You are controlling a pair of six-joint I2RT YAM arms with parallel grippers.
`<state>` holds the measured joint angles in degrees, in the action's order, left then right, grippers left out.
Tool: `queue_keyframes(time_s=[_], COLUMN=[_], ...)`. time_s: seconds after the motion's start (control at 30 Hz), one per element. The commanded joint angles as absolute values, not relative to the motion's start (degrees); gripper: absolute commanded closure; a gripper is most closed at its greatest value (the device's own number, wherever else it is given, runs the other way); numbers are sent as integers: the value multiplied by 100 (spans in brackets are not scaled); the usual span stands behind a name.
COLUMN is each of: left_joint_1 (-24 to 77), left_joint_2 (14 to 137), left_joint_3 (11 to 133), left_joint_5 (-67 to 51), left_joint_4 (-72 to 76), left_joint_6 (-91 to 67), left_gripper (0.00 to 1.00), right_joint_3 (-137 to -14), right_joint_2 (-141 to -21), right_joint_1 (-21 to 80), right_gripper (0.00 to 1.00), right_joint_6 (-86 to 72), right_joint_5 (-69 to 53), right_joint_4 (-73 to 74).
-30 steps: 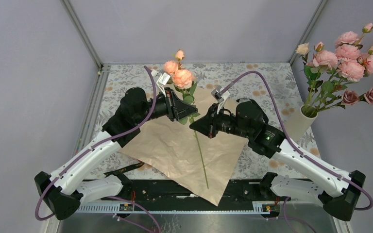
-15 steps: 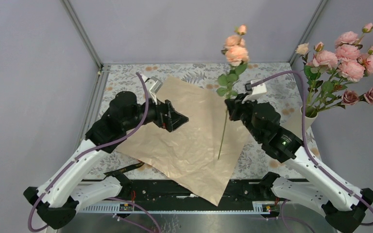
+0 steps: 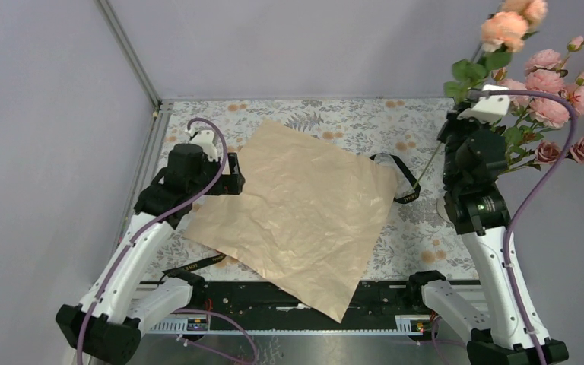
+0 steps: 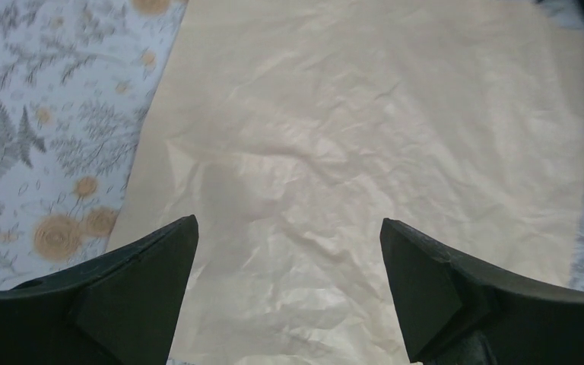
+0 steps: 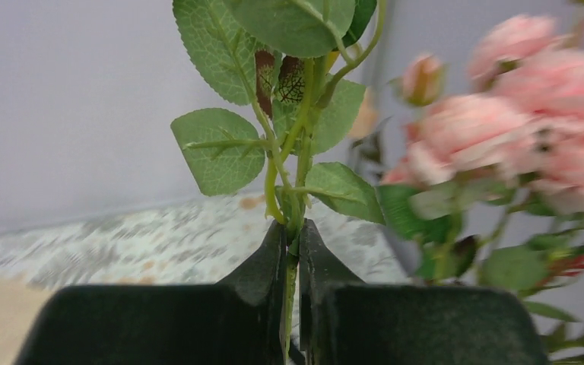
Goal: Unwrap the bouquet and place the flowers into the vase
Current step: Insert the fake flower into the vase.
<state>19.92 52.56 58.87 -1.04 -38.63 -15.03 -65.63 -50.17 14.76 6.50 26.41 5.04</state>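
Note:
My right gripper carries the peach rose's stem from beside the ribbon next, lowers it and releases. The pink flowers (image 3: 547, 84) (image 5: 513, 125), its goal, stand right of the gripper in the top view.
The bouquet's tan wrapping paper (image 3: 304, 205) lies spread flat on the table, with no flowers on it. My right gripper (image 3: 450, 131) is raised at the right, shut on the green stem (image 5: 293, 190) of a peach rose spray (image 3: 506, 26). That spray stands upright beside the pink flowers (image 3: 547, 84) in the vase. The vase itself is almost wholly hidden behind my right arm. In the right wrist view the right gripper (image 5: 293, 228) pinches the stem just below its leaves. My left gripper (image 4: 289, 228) hangs open over the paper (image 4: 365, 137), near its left edge, with nothing between its fingers.
A black ribbon (image 3: 403, 179) lies looped at the paper's right edge, and another strip (image 3: 194, 266) lies near the front left. The floral tablecloth (image 3: 334, 118) shows around the paper. Grey walls and a metal frame post (image 3: 129, 53) close in the table.
The left gripper let go of the flower, opened and drew back left. The right arm swung right and upward, carrying the peach rose spray from mid-table to beside the vase flowers.

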Motion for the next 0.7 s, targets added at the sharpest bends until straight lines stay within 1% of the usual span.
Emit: queue_keyframes(time_s=[0.0,0.1,0.23,0.4,0.67], left_joint_1=[1653,1539,1538,1538,1538], left_joint_2=[5532,5589,5590,5618,5717], left_joint_3=[5582,5617,5577,5526,5555], left_joint_5=[117,-350,-102,-51,-115], left_joint_4=[-3412,-3265,-3314,-3349,-3361], left_joint_6=[-1583,-1665,-1652,-1655,-1613], left_gripper=[1,1,1,1,1], right_joint_3=[-7073,-7439,-7443,-7524,-7627], right_joint_2=[-5188,-5490,-5582,-5752,-5826], right_joint_1=[594,94,-379,-666,-780], right_gripper=[100,100,100,100,100], right_joint_6=[1160,1245,1242,1362,1839], right_joint_5=[2483,2507,2596,3077,3824], right_joint_4=[-601,-692,-1092,-1382,-1538])
